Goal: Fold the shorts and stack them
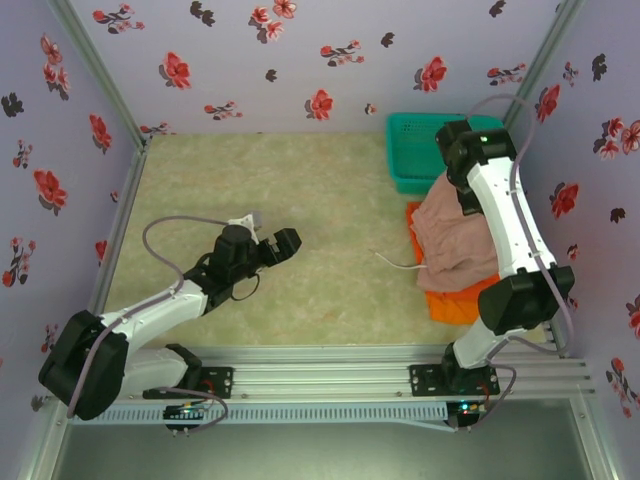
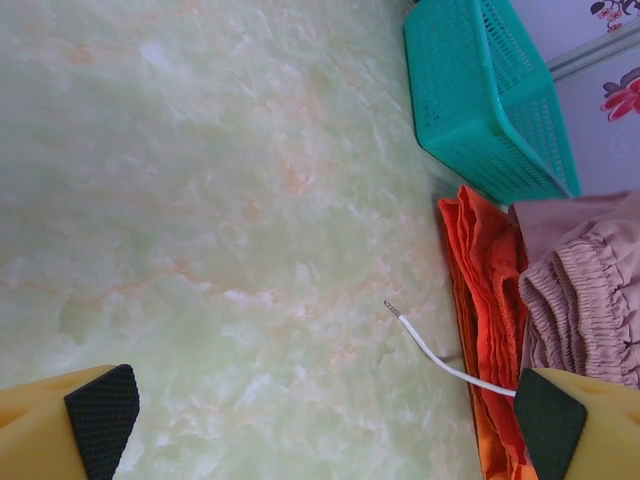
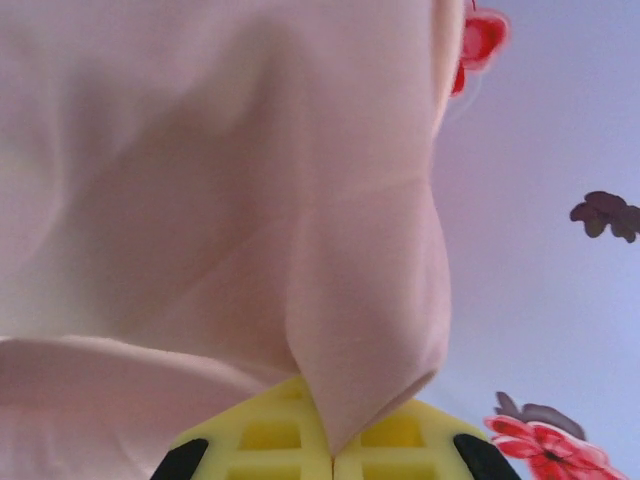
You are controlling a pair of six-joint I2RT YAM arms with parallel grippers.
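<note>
The cloth's lower part already rests on the orange shorts, so my right gripper should next lower its pinched fold toward their far end and release it.
The pink-beige shorts hang bunched from my right gripper, which is shut on a fold of the cloth; its jaws meet on the pinched tip. The lower part rests on folded orange shorts at the table's right side. In the left wrist view the orange shorts lie under the pink-beige shorts, and a white drawstring trails out onto the table. My left gripper hovers open over the middle left of the table, nothing between its fingertips.
A teal mesh basket stands at the back right, just behind the shorts, also seen as the teal basket at the left wrist view's top right. Flowered walls close in the pale green marbled table.
</note>
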